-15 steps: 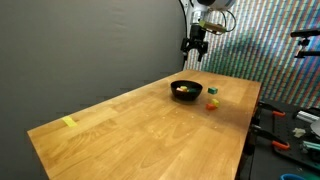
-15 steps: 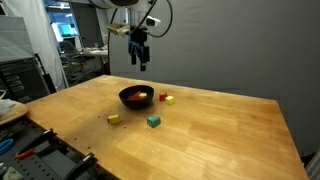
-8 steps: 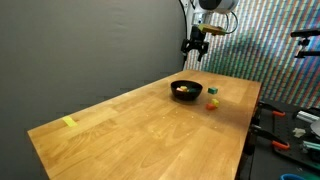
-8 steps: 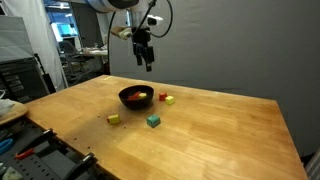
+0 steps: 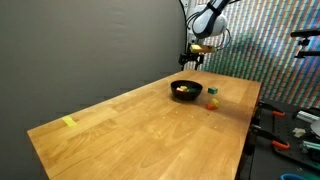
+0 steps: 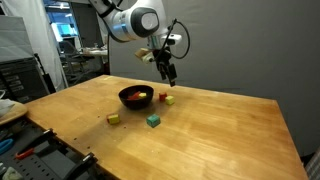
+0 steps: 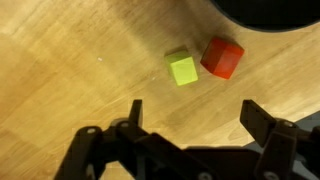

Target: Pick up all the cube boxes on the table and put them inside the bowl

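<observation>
I should next lower my gripper's open fingers around the yellow-green cube (image 7: 183, 68) below. One finger should go into the gap between it and the red (image 7: 222, 57) one close beside it.
The black bowl (image 6: 124, 97) stands on the wood-grain table (image 6: 220, 130) with some coloured cubes inside; it also shows in an exterior view (image 5: 192, 94) and at the wrist view's top edge (image 7: 265, 12). A red cube (image 6: 160, 96) and a yellow-green cube (image 6: 167, 98) lie close together beside the bowl, and both show in the wrist view, red (image 7: 222, 57) and yellow-green (image 7: 181, 68). A yellow cube (image 6: 114, 118) and a green cube (image 6: 153, 121) lie in front of the bowl. My gripper (image 6: 167, 72) hangs open and empty above the red and yellow-green pair (image 7: 195, 120).
Two cubes (image 5: 212, 98) lie near the table's edge beside the bowl. A flat yellow strip (image 5: 68, 122) lies at the far corner of the table (image 5: 130, 130). Tool racks and equipment (image 6: 30, 150) stand off the table. A dark wall runs along one side.
My gripper has moved down and sideways, from above the bowl to above the red and yellow-green cubes. The cubes and the bowl have not moved.
</observation>
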Available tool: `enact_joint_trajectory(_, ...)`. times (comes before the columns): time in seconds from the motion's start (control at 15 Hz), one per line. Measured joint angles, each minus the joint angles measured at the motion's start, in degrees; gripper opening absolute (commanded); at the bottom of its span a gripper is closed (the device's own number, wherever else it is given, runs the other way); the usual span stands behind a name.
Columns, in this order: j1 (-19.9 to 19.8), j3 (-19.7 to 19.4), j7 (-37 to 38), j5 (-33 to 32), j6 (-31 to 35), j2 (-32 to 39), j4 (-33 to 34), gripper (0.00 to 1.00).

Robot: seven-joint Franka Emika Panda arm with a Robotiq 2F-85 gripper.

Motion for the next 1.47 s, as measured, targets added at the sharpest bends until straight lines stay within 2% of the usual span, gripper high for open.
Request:
enact_joint_trajectory(0.4,-1.4,0.7,-2.6,3.9,-0.6,6.9,5.0,1.0)
enact_joint_trajectory(0.47,-1.9,1.4,-3.9,4.9,-1.0,7.6,5.4,0.96)
enact_joint_trajectory(0.6,-2.8,2.4,-6.0,6.4,-1.8,8.9,6.1,0.72)
enact_joint_trajectory(0.67,-3.1,2.5,-6.7,6.8,-2.1,9.4,6.4,0.69)
enact_joint_trajectory(0.8,-3.6,2.6,-7.8,7.0,-2.8,10.3,7.1,0.55)
enact_joint_trajectory(1.0,-4.1,2.7,-8.8,7.2,-3.2,11.4,7.9,0.53)
enact_joint_trajectory(1.07,-4.3,2.7,-9.1,7.3,-3.5,11.8,8.2,0.58)
enact_joint_trajectory(1.2,-4.4,3.0,-9.5,7.5,-4.0,12.5,9.0,0.62)
enact_joint_trajectory(1.27,-4.4,3.1,-9.7,7.6,-4.1,12.8,9.4,0.58)
enact_joint_trajectory(1.33,-4.4,3.3,-9.8,7.7,-4.3,13.1,9.8,0.47)
enact_joint_trajectory(1.4,-4.4,3.5,-9.9,7.7,-4.5,13.4,10.1,0.49)
enact_joint_trajectory(1.47,-4.3,3.5,-9.9,7.7,-4.9,13.4,10.2,0.3)
